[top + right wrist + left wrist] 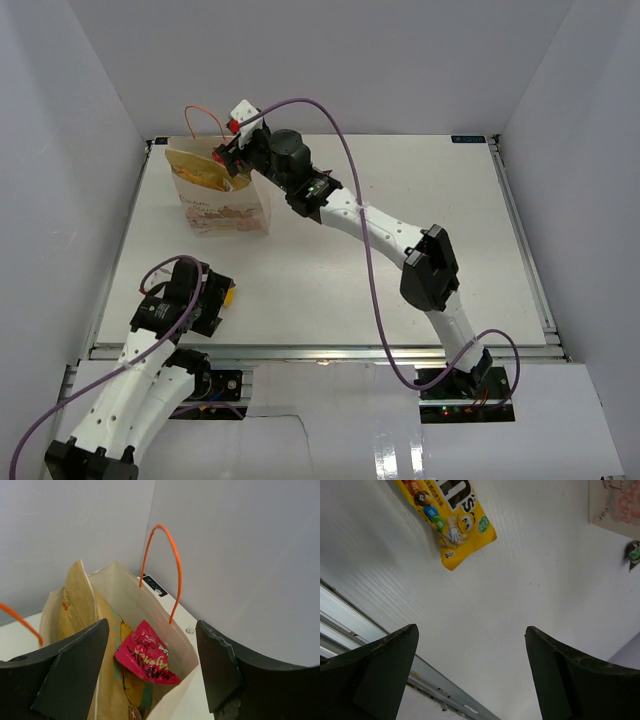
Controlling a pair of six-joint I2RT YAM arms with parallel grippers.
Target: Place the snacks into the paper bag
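Observation:
My left gripper should move outward and down onto the yellow M&M's pack's near corner, closest to my open fingers.
The cream paper bag [228, 205] stands upright at the table's far left, with orange cord handles [165, 550]. The golden-yellow and teal chip bag [77, 605] stands inside it, and a red packet [147, 656] lies in the bag's mouth beside it. My right gripper [152, 625] is open and empty just above the bag's opening; it also shows in the top view [236, 142]. The yellow M&M's pack [452, 517] lies flat on the table ahead of my left gripper [470, 632], which is open, empty and low near the front left; the pack peeks out beside it [231, 296]. The end of a dark pack shows at the right edge of the left wrist view.
The table's metal front rail [355, 617] runs just under my left gripper. White enclosure walls [240, 555] stand close behind and to the left of the bag. The bag's printed side [615, 502] shows far ahead of the left gripper.

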